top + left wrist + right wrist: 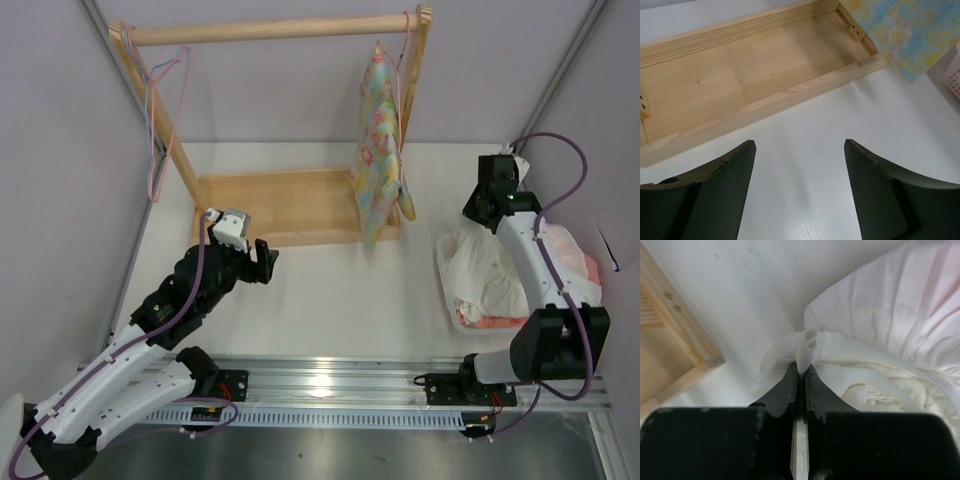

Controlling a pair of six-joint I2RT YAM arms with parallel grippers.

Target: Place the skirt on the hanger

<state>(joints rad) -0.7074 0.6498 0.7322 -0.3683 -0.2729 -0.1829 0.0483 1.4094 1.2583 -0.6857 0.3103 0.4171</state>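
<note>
The bunched skirt has room on the bare tabletop, so my right gripper will lift next, go left in the top view and lower there to release.
The white skirt (487, 268) lies bunched in a white basket (446, 282) at the right of the table. My right gripper (478, 220) is down at its far left edge. In the right wrist view the right gripper (801, 366) is shut on a thin fold of the skirt (875, 340). The pink wire hanger (153, 175) hangs from the left end of the wooden rail. My left gripper (262, 262) is open and empty, just in front of the rack's base; in the left wrist view it (800, 145) is over bare table.
The wooden rack (280, 205) stands at the back with its rail (270, 30) on top. A light blue wire hanger (149, 105) hangs beside the pink one. A pastel floral garment (378, 140) hangs at the right end. A salmon-pink cloth (490, 321) lies under the skirt.
</note>
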